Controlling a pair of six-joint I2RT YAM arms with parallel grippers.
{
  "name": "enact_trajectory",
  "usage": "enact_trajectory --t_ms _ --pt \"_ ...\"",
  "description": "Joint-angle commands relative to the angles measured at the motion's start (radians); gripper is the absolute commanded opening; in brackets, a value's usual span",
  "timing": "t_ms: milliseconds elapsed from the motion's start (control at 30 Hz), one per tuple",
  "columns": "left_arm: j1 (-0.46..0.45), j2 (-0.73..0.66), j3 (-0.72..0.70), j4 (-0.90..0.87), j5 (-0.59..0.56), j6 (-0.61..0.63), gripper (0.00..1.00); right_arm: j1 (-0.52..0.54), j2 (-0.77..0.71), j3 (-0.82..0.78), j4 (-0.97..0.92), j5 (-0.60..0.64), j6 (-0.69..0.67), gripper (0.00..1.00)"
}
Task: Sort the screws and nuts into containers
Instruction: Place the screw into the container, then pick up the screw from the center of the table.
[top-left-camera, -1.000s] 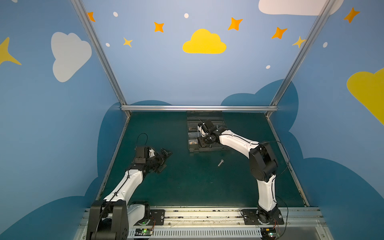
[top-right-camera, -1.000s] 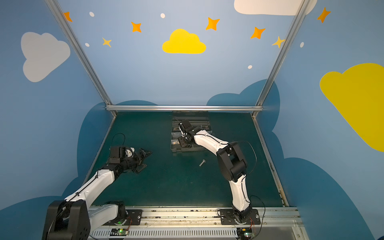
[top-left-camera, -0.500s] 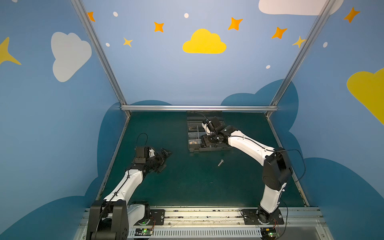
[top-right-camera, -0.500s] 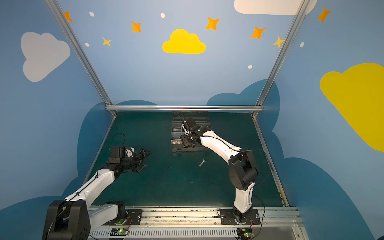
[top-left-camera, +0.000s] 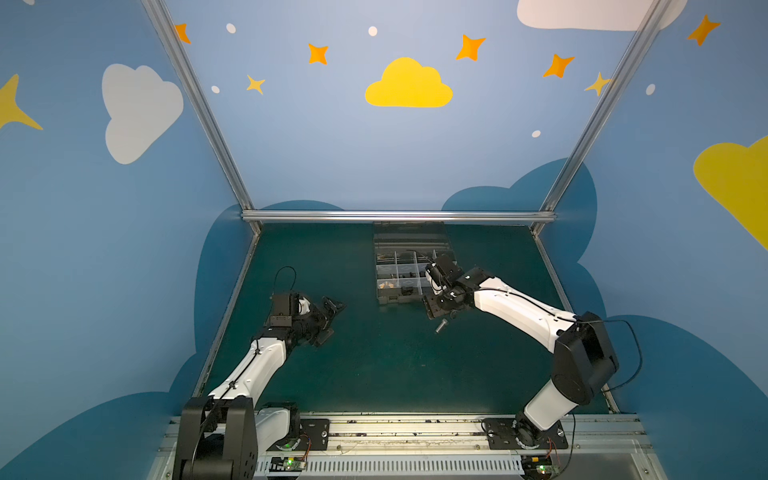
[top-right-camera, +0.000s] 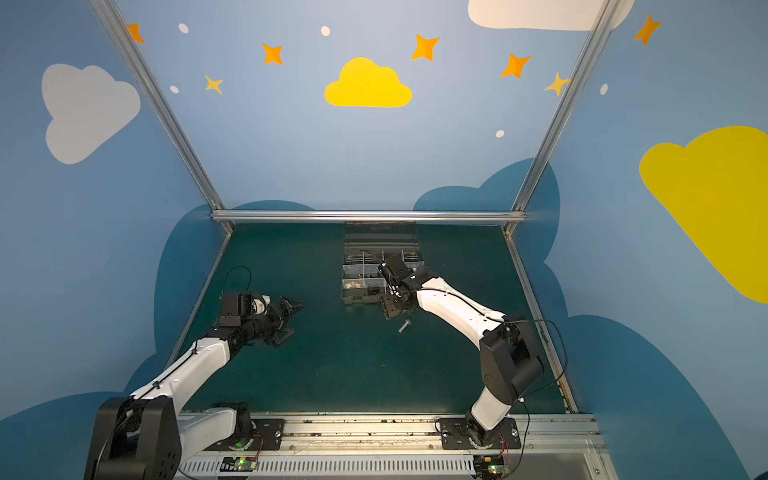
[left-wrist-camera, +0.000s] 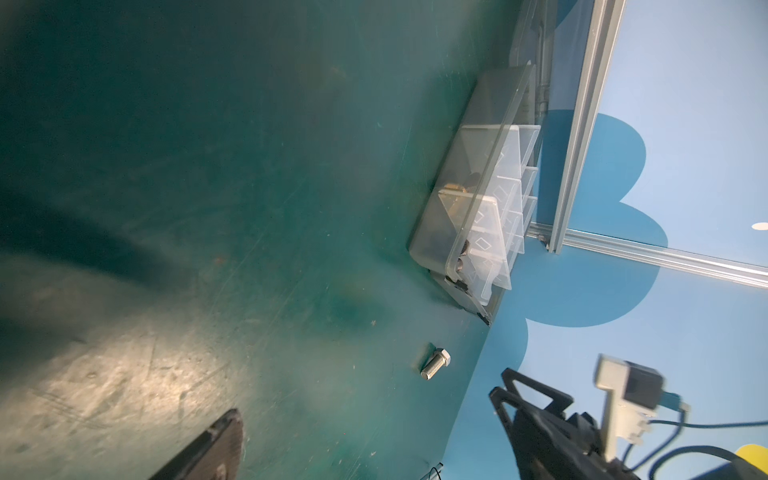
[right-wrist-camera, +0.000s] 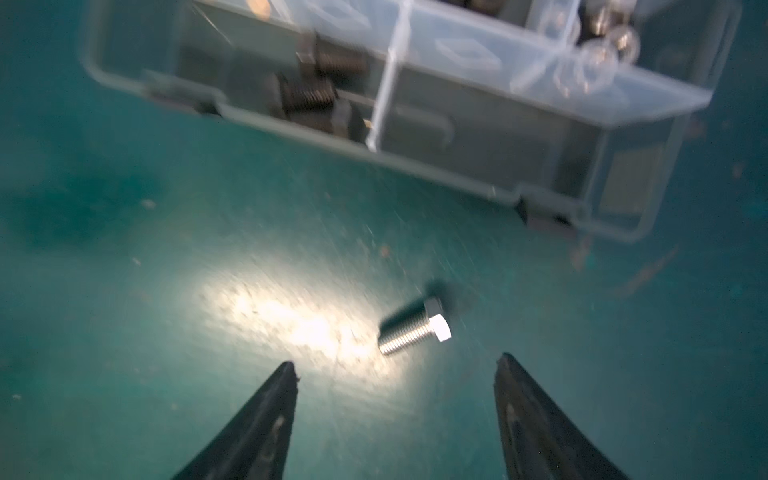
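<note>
I will next turn my right gripper as I lower it onto the silver screw's threaded stem (top-left-camera: 440, 327) (right-wrist-camera: 410, 332) beside the hex head, because the screw lies slanted across the gap between my fingers.
A silver hex-headed screw (top-left-camera: 440, 326) (top-right-camera: 404, 326) (right-wrist-camera: 415, 328) (left-wrist-camera: 434, 368) lies alone on the green table, just in front of the grey organiser box (top-left-camera: 381, 297) (top-right-camera: 344, 296) (right-wrist-camera: 469, 137) (left-wrist-camera: 440, 208), whose lid is open. My right gripper (top-left-camera: 431, 308) (top-right-camera: 390, 307) (right-wrist-camera: 397, 359) hovers low between box and screw, open and empty, with the screw just ahead of its fingertips. Black screws (right-wrist-camera: 309, 93) lie in one of the containers. Shiny silver pieces (right-wrist-camera: 602, 45), too blurred to name, fill a corner one. My left gripper (top-left-camera: 332, 309) (top-right-camera: 293, 311) (left-wrist-camera: 370, 395) is open and empty, far left.
The box stands at the back middle, against the metal frame rail (top-left-camera: 395, 216). Blue walls enclose the table on three sides. Brass-tinted pieces (top-left-camera: 388, 284) lie in a front compartment. The right arm's cable (top-left-camera: 631, 353) loops out near the right wall.
My right gripper has drawn back from over the box to the table in front of it, near the silver screw, and its jaws have opened wider. The left arm has stayed still.
</note>
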Motion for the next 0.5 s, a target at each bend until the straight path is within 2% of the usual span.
enact_trajectory --t_ms 0,100,267,467 --pt "0.005 0.003 0.005 0.007 0.008 0.012 1.00 -0.013 -0.052 -0.039 -0.074 0.028 0.105 0.73" --pt "0.006 0.010 0.007 0.009 0.013 0.012 1.00 -0.024 -0.061 -0.089 -0.061 0.011 0.219 0.73" --pt "0.005 0.013 0.012 0.008 0.013 0.013 1.00 -0.037 -0.021 -0.111 -0.082 -0.004 0.480 0.73" --pt "0.006 0.010 0.008 0.009 0.018 0.016 1.00 -0.036 0.027 -0.103 -0.025 -0.093 0.655 0.73"
